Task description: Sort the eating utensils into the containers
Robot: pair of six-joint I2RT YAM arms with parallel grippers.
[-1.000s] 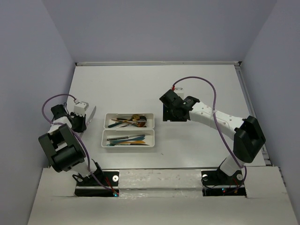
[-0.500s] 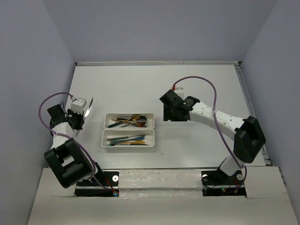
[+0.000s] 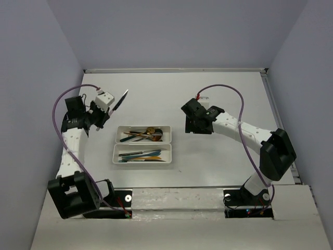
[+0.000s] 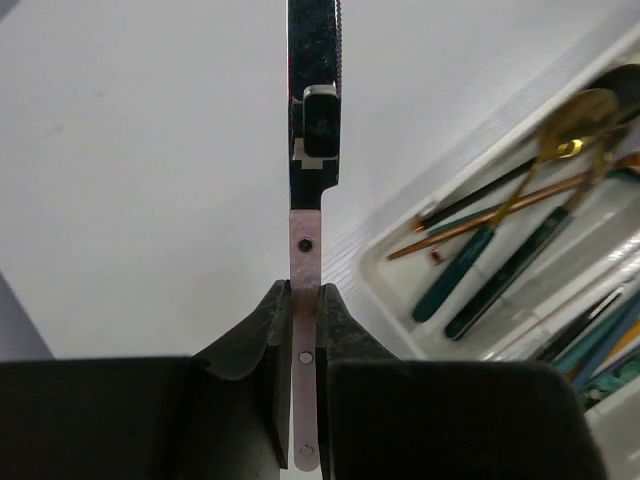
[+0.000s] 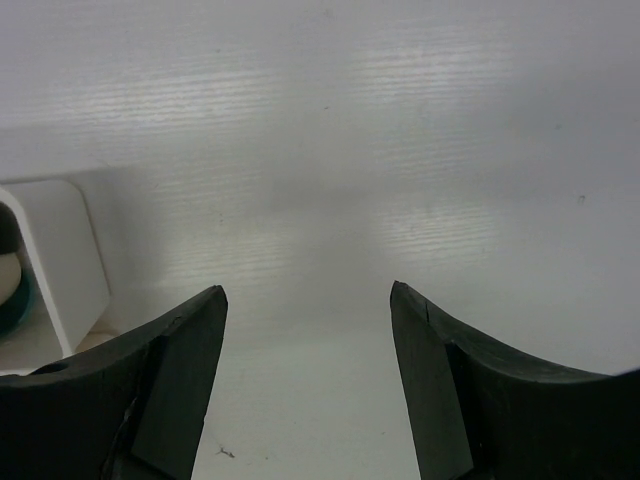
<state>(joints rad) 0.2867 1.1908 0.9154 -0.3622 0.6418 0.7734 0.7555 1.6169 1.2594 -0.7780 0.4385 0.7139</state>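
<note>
The slanted knife will next go back over the near tray (image 3: 142,155) (image 4: 598,340) in my left gripper. Knives lie lengthwise there, so my gripper will then turn it parallel and lower it inside.
My left gripper (image 3: 107,106) is shut on a knife (image 3: 121,99), held above the table behind and left of the trays. In the left wrist view the gripper (image 4: 305,300) clamps the knife's pink handle, and its dark mirrored blade (image 4: 314,60) points away. Two white trays lie side by side: the far tray (image 3: 168,134) and the near tray (image 3: 169,154), both holding several teal, gold, copper and dark utensils (image 3: 141,135). My right gripper (image 3: 189,125) is open and empty, just right of the far tray; it also shows in the right wrist view (image 5: 308,300).
The far tray's rim (image 4: 470,150) sits to the right of the held knife, with a gold spoon (image 4: 570,125) and teal-handled pieces inside. A tray corner (image 5: 60,250) shows at the left of the right wrist view. Grey walls enclose the white table (image 3: 229,94).
My left arm has swung up and toward the far right with the knife, from beside the trays' left end to behind it. The right gripper has shifted slightly.
</note>
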